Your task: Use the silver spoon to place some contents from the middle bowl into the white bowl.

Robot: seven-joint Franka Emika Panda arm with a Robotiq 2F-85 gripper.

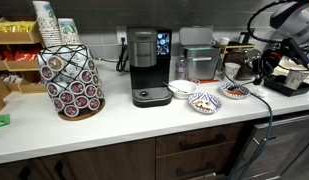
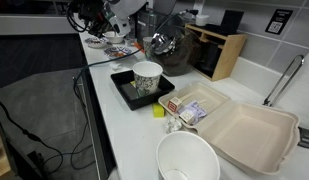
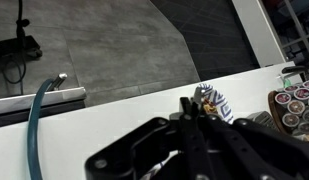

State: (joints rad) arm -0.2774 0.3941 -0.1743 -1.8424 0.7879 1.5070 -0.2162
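My gripper moves down beside the bowl with the reddish food next, fingers tipping toward the counter, and releases the silver spoon, because that bowl stands close to it.
Three small bowls stand in a row on the white counter in an exterior view: the plain white bowl (image 1: 181, 88), the middle bowl (image 1: 203, 102) with tan-brown contents (image 1: 202, 100), and a bluer patterned bowl (image 1: 235, 92). My gripper (image 1: 260, 72) hangs above and just right of the bluer bowl. In the wrist view my gripper (image 3: 191, 103) is shut, its tips in front of a blue-and-white patterned bowl (image 3: 217, 103); which of the two patterned bowls it is, I cannot tell. The silver spoon rests in the plain white bowl.
A coffee maker (image 1: 146, 68) and a pod rack (image 1: 72, 80) stand left of the bowls. A paper cup (image 2: 147, 78) sits on a black tray, with a foam box (image 2: 249, 130) and a large white cup (image 2: 187, 160) nearby. A blue hose (image 3: 34, 125) hangs below the counter edge.
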